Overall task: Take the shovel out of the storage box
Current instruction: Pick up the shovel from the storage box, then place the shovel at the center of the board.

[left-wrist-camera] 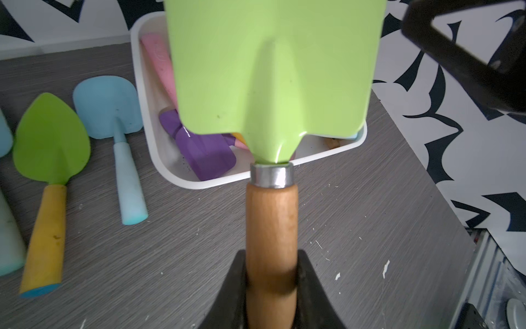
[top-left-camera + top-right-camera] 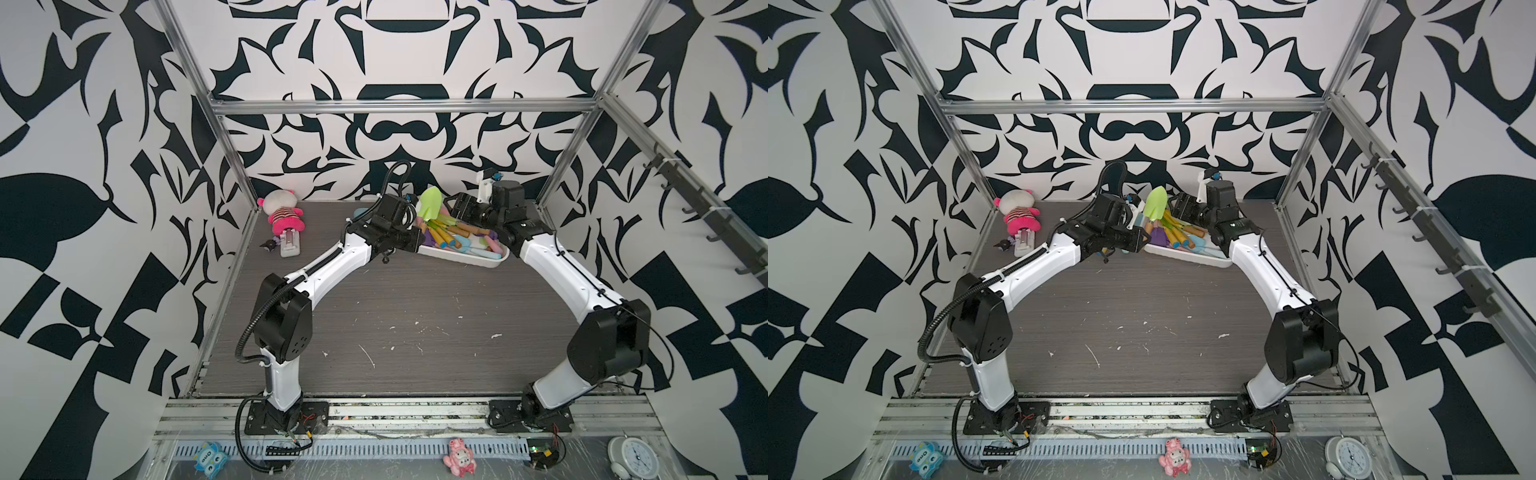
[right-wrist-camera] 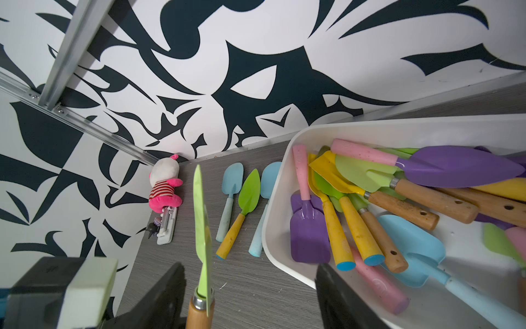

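The part of the tabletop [image 2: 328,224] beside the plush toy is empty. My left gripper will next move away from the box [image 2: 469,261], then down to that bare spot and release the shovel.
A shovel [image 1: 273,71] with a light-green blade and a wooden handle is up in the air, blade upward, at the box's left end in both top views [image 2: 430,203] [image 2: 1155,203]. My left gripper [image 1: 271,273] is shut on its wooden handle. The right gripper [image 3: 250,273] stands open, jaws wide apart. The shovel's thin blade edge [image 3: 202,222] rises between them, close to one finger. The storage box [image 2: 469,261] [image 3: 273,213] is a white tub at the back of the table with several coloured shovels in it.
Three shovels lie on the table beside the box: a blue one [image 3: 232,182], a green one with a yellow handle [image 3: 250,193], and another blue one [image 3: 267,182]. A pink plush toy [image 2: 282,212] and a small white object [image 2: 289,245] sit at the back left.
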You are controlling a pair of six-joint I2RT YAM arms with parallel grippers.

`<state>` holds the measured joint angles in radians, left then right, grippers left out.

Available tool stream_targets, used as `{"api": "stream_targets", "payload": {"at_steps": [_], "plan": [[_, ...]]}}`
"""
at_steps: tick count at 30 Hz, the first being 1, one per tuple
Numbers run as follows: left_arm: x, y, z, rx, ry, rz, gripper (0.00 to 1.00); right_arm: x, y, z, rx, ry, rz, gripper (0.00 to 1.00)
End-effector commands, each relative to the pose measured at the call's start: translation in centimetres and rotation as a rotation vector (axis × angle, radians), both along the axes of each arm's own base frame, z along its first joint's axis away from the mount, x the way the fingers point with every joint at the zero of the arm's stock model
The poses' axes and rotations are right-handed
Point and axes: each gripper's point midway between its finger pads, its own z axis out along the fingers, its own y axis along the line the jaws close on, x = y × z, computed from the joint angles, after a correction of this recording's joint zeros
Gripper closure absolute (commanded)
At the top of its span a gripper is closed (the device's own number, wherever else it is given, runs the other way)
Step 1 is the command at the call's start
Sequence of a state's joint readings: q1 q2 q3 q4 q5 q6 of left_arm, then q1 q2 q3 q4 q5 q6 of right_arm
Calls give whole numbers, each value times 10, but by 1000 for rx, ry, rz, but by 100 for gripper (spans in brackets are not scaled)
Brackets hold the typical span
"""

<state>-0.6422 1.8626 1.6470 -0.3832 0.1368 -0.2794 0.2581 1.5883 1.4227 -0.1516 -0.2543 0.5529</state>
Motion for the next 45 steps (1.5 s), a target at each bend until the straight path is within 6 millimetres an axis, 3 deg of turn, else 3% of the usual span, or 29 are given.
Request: {"api": "stream_targets", "payload": {"at_steps": [1,11,18,29,35,45], "plan": [[9,27,12,3,-22,53,100,-5,-4,34,-6,-105,-18,21],[44,120,-23,106,71,222,100,-3,-20,19,-124,-76,-64,12],[66,170,-46,168,119,318,100,-3,-32,13,-155,-56,-85,5],[91,209,-84,258,197,407,99,-7,-39,-3,-183,0,-56,1],[108,228,-116,327,261,432,99,5,-44,-54,-283,231,-45,1],[133,238,-160,351,316,427,90,58,-94,-118,-353,401,-150,9]]}}
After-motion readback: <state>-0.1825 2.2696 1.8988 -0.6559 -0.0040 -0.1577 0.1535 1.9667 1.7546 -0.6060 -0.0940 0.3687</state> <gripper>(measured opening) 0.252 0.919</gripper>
